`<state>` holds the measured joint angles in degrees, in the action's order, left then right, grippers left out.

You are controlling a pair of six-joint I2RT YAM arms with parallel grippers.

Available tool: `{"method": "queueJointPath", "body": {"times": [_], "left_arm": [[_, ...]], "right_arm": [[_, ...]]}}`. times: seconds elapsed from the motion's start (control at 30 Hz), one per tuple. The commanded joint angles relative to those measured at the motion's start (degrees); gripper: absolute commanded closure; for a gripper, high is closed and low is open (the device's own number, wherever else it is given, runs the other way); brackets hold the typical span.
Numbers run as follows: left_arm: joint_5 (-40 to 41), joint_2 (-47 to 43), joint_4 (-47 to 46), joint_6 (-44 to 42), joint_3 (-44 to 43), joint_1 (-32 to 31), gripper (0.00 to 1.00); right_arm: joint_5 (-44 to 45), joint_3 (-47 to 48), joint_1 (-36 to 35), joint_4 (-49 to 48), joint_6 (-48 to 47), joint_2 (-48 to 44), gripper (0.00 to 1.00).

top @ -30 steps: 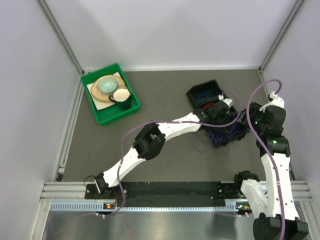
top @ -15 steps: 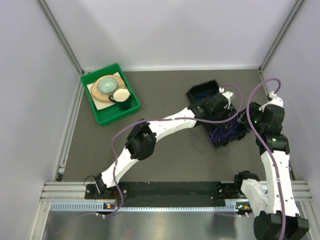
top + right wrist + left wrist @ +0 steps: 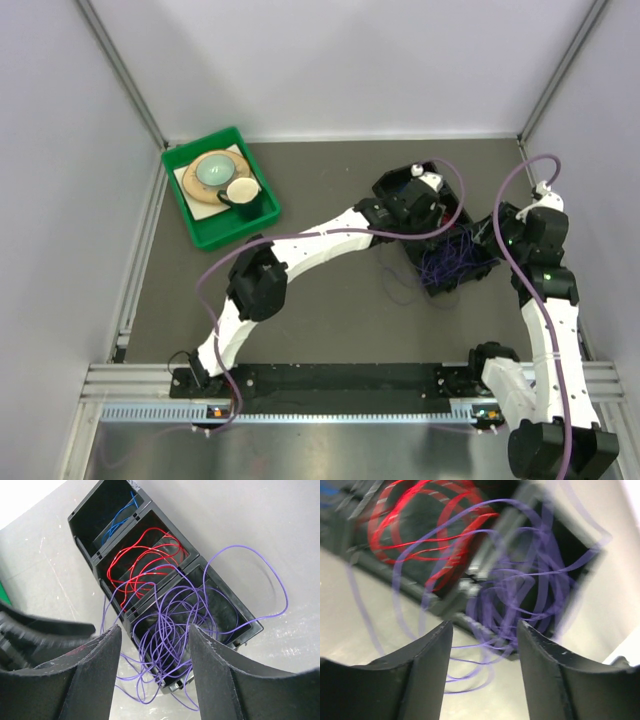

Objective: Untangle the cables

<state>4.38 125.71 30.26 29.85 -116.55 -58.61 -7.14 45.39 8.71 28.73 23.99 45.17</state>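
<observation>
Next, the left gripper lowers onto the purple cable over the middle bin part's rim, which lies below, to its left in the wrist view, clear of the tangle.
The cables lie in a black three-part bin: blue cables in the far part, red cables in the middle, and a loose purple tangle in the near part, spilling over the rim onto the table. My left gripper hovers over the bin's far half. In its wrist view the left gripper is open and empty, with blurred purple cables and red cables below. My right gripper hangs open above the purple tangle, holding nothing.
A green tray with a plate, a bowl and a cup stands at the back left. A few purple loops lie on the table left of the bin. Grey walls close in both sides and the back.
My left gripper has opened and drawn back from the purple compartment toward the bin's far end. The right arm has barely moved.
</observation>
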Motion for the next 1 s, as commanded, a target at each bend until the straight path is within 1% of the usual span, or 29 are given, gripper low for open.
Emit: {"method": "queueJointPath", "body": {"times": [0.0, 0.13, 0.23, 0.37, 0.43, 0.53, 0.63, 0.73, 0.83, 0.87, 0.9, 0.93, 0.97], "left_arm": [[2.13, -1.08, 0.33, 2.05, 3.95, 4.28, 0.38], [-2.0, 0.67, -2.4, 2.85, 4.76, 6.58, 0.36], [-7.8, 2.78, -3.36, 4.43, 5.02, 8.07, 0.36], [-12.02, 3.93, -7.4, 6.27, 6.6, 9.21, 0.42], [-13.86, 4.89, -7.15, 6.89, 5.9, 9.39, 0.43], [-17.11, 5.16, -7.14, 7.68, 6.07, 9.48, 0.4], [-17.39, 4.02, -9.16, 7.95, 8.88, 9.3, 0.38], [-17.74, 4.72, -7.77, 7.42, 8.62, 9.3, 0.39], [-18.71, 4.72, -7.67, 7.33, 8.97, 9.13, 0.46], [-18.8, 4.2, -8.11, 7.51, 9.58, 9.04, 0.56], [-18.8, 3.76, -8.55, 7.68, 9.94, 9.04, 0.62], [-18.8, 3.23, -9.51, 7.68, 10.29, 9.04, 0.71], [-18.8, 2.27, -9.95, 8.03, 10.73, 9.04, 0.89]], "right_arm": [[-0.95, 1.02, 0.61, -2.28, 0.36, -0.26, 0.44], [-1.13, 0.58, 0.61, -2.27, 0.27, -0.34, 0.44], [-1.48, 0.76, 0.61, -2.45, 0.27, -0.08, 0.44], [-1.74, 0.76, 0.61, -2.63, 0.27, 0.1, 0.44], [-1.74, 0.67, 0.61, -2.45, 0.27, 0.1, 0.44], [-1.74, 0.67, 0.61, -2.45, 0.27, 0.01, 0.44], [-1.92, 0.58, 0.61, -2.63, 0.36, 0.1, 0.44], [-2.36, 0.41, 0.61, -2.98, 0.53, 0.18, 0.44], [-2.36, 0.41, 0.61, -2.89, 0.62, 0.1, 0.44], [-2.36, 0.41, 0.61, -2.89, 0.62, 0.01, 0.44], [-2.36, 0.41, 0.61, -2.8, 0.62, 0.1, 0.44], [-2.44, 0.41, 0.61, -2.98, 0.62, 0.1, 0.44], [-2.44, 0.32, 0.69, -2.89, 0.71, 0.01, 0.44]]}}
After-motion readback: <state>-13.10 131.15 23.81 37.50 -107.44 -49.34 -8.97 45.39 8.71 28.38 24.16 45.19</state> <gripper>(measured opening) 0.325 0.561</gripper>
